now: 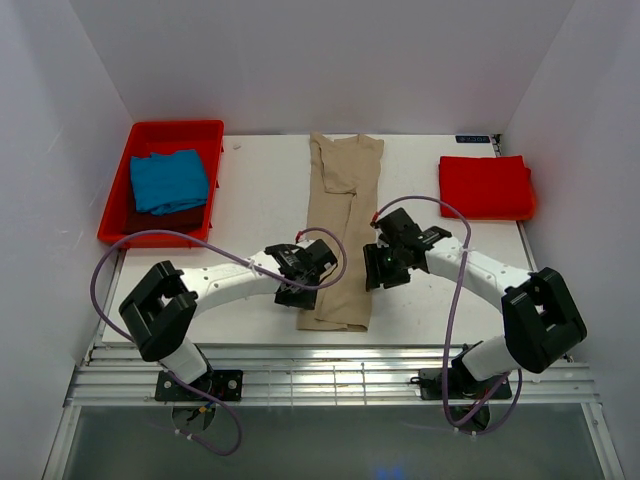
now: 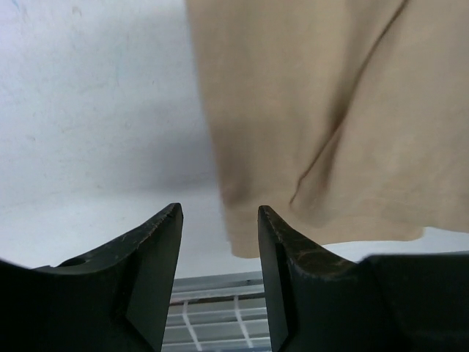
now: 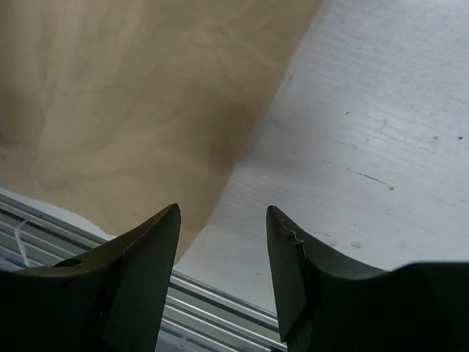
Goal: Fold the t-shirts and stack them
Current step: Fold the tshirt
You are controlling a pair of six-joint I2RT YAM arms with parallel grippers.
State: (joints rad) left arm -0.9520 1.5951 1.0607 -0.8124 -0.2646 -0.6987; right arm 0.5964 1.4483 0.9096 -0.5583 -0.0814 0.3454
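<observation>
My left gripper is open above the folded tan-beige t-shirt's tray-side near corner point(image 1: 303, 325) point(image 2: 240, 248), so I will next move it down and back toward the metal bar, onto that corner.
The tan-beige t-shirt point(image 1: 343, 225) lies folded into a long narrow strip down the middle of the table; it also shows in the left wrist view point(image 2: 322, 125) and the right wrist view point(image 3: 132, 110). My left gripper point(image 1: 300, 285) is open and empty at the strip's near left edge. My right gripper point(image 1: 378, 272) is open and empty at its near right edge. The bright red t-shirt point(image 1: 485, 186) lies folded at the back right. The blue t-shirt point(image 1: 168, 180) lies bunched in the red tray point(image 1: 120, 215).
The red plastic tray stands at the back left. White walls enclose the table on three sides. A metal rail point(image 1: 330, 385) runs along the near edge; it shows in both wrist views point(image 2: 212, 315) point(image 3: 220, 308).
</observation>
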